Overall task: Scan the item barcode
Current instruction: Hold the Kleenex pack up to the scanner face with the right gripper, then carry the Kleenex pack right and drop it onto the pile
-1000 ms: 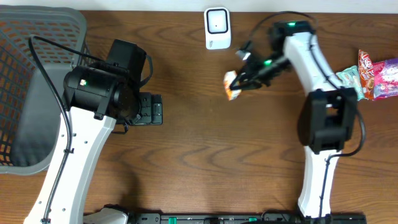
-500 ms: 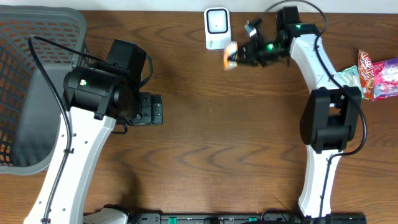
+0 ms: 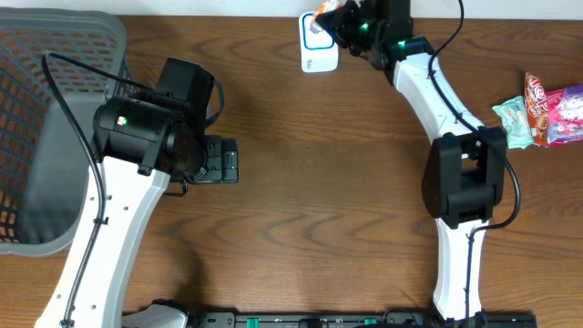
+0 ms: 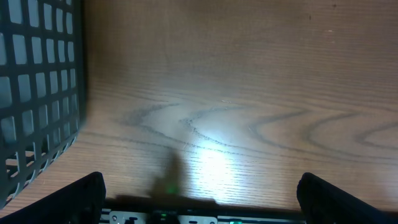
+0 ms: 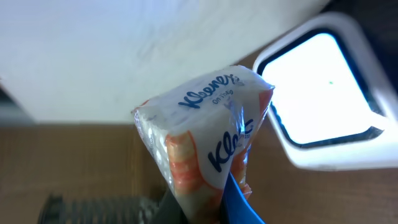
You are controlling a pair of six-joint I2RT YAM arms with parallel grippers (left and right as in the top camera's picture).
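Observation:
My right gripper should swing to the right in the overhead view, over the snack packets, to let go of the pack (image 3: 324,13), because the other items are gathered there.
A white and orange Kleenex tissue pack (image 5: 205,137) is pinched at its lower end in my right gripper (image 5: 208,208), which is shut on it. One blue fingertip (image 5: 239,205) shows beside the pack. In the overhead view the pack (image 3: 324,13) hangs over the top of the white barcode scanner (image 3: 319,46) at the table's far edge, held by the right gripper (image 3: 340,18). The scanner's bright window (image 5: 320,90) lies just right of the pack in the right wrist view. My left gripper (image 3: 221,160) stands open over bare wood, nothing between its fingers (image 4: 81,196).
A grey mesh basket (image 3: 55,118) fills the far left, and its wall (image 4: 37,93) shows in the left wrist view. Several snack packets (image 3: 547,109) lie at the right edge. The table (image 3: 319,200) is brown wood.
The right arm carried the tissue pack up and left, from beside the scanner to over it. The left arm has not moved.

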